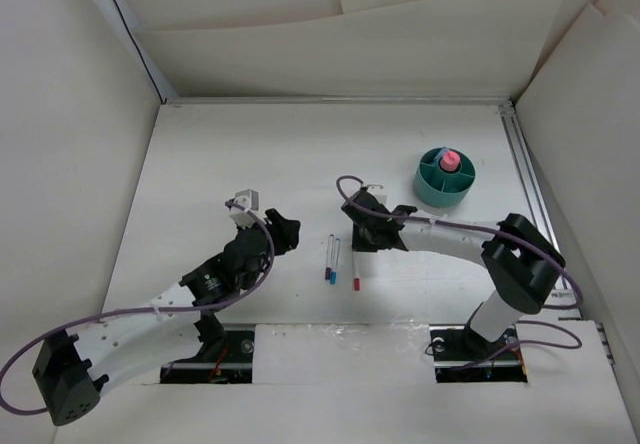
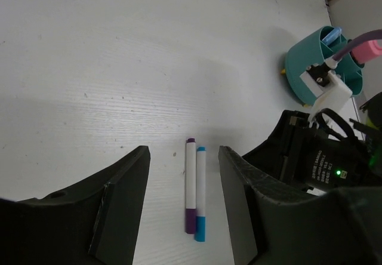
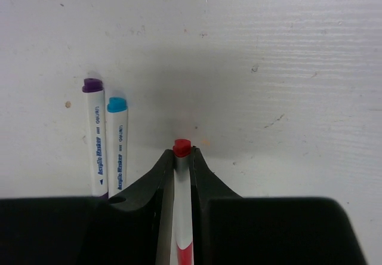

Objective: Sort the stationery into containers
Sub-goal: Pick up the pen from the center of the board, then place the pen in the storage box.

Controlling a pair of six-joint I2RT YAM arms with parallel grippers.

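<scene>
My right gripper should go up over the teal container's open pocket [image 1: 430, 177] and let go of the pen, because that pocket is outward and to the right in the top view.
Three thin white pens lie side by side at the table's middle. The purple-tipped pen [image 1: 327, 260] [image 2: 190, 181] [image 3: 95, 139] and the blue-tipped pen [image 1: 333, 263] [image 2: 200, 187] [image 3: 117, 145] touch each other. My left gripper [image 1: 285, 232] [image 2: 184, 151] is open, and these two pens lie just ahead between its fingers, untouched. My right gripper [image 1: 362, 244] [image 3: 182, 154] is shut on the red-tipped pen [image 1: 356, 282] [image 3: 181, 217], whose red end pokes out past the fingertips. The teal container [image 1: 428, 189] [image 2: 310, 62] stands at the back right, holding a thick pink object [image 1: 451, 160] [image 2: 367, 49] and a light blue marker [image 2: 331, 35].
White walls enclose the table on the left, back and right. A metal rail [image 1: 525, 174] runs along the right edge. In the left wrist view the right arm's black body [image 2: 322, 157] and its purple cable sit between my left gripper and the container.
</scene>
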